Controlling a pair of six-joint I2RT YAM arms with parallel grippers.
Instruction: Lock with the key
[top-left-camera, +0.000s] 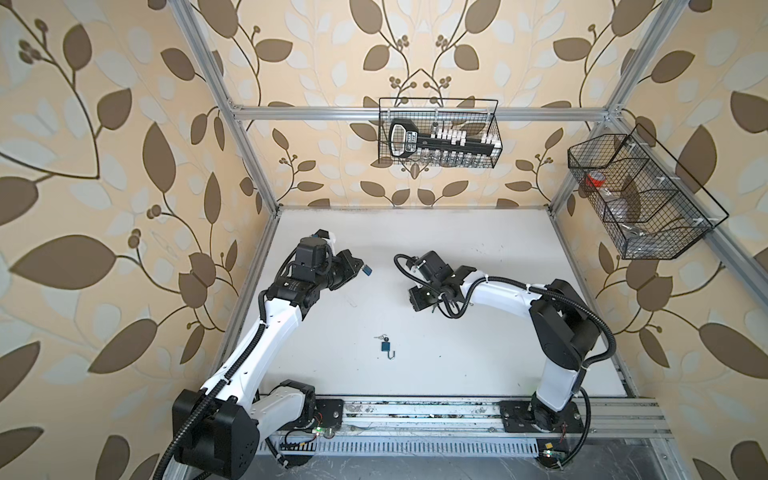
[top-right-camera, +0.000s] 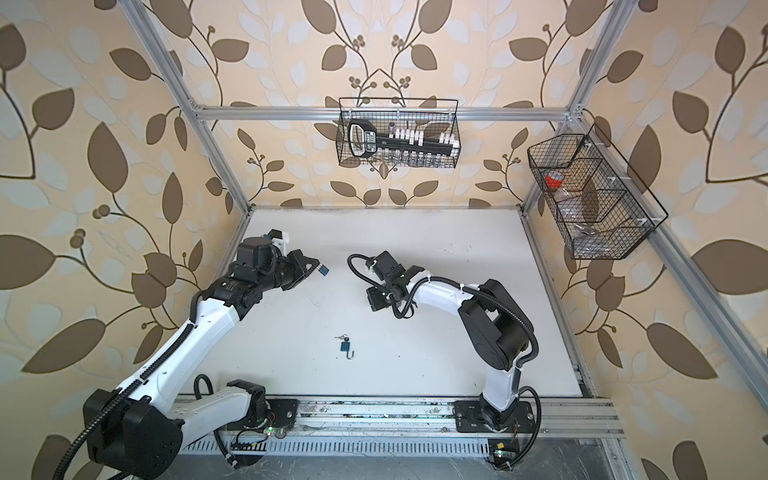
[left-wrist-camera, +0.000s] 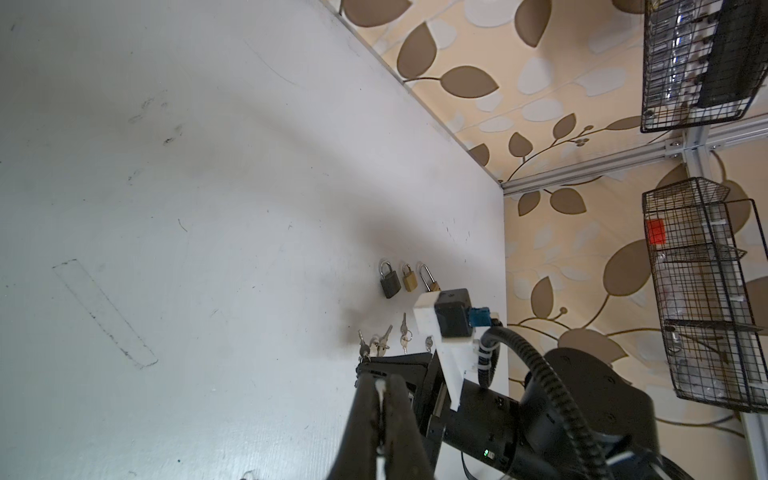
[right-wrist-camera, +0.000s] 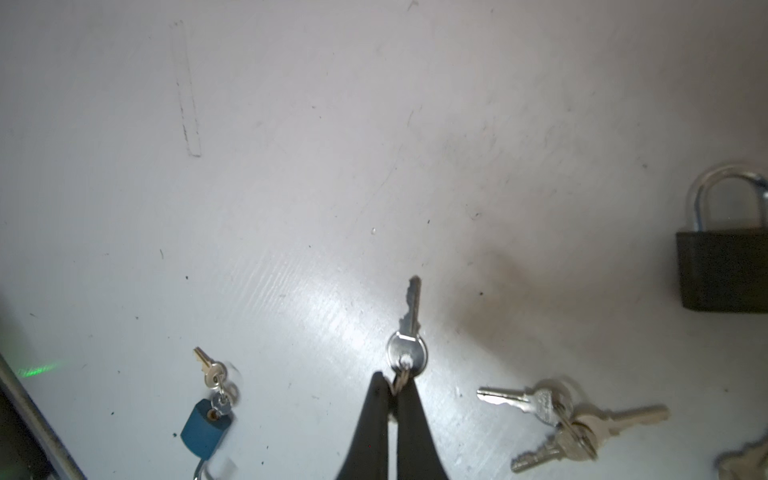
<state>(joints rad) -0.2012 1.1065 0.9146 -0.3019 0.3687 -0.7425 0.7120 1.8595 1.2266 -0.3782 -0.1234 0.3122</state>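
The bare tabletop beside the heap of keys is below my right gripper. My right gripper will move down toward that clear patch next and release the silver key's ring.
In the right wrist view my right gripper (right-wrist-camera: 395, 380) is shut on the ring of a silver key (right-wrist-camera: 409, 324), whose blade points away from the fingers over the white table (right-wrist-camera: 374, 124). A blue padlock (right-wrist-camera: 205, 428) lies nearby with small keys (right-wrist-camera: 210, 368) at its keyhole. In both top views its shackle (top-left-camera: 390, 354) hangs open. A black padlock (right-wrist-camera: 723, 270) lies with its shackle toward the top edge in both wrist views. My left gripper (left-wrist-camera: 380, 380) is shut, raised at the left and rolled sideways. A small blue bit (top-left-camera: 366, 270) shows at its tip; I cannot tell what it is.
Two brass padlocks (left-wrist-camera: 409, 280) (left-wrist-camera: 430, 280) lie beside the black one, hidden under the right arm in both top views. A bunch of keys (right-wrist-camera: 557, 419) lies close to the right gripper. Wire baskets hang on the back rail (top-left-camera: 438, 133) and the right rail (top-left-camera: 640, 199).
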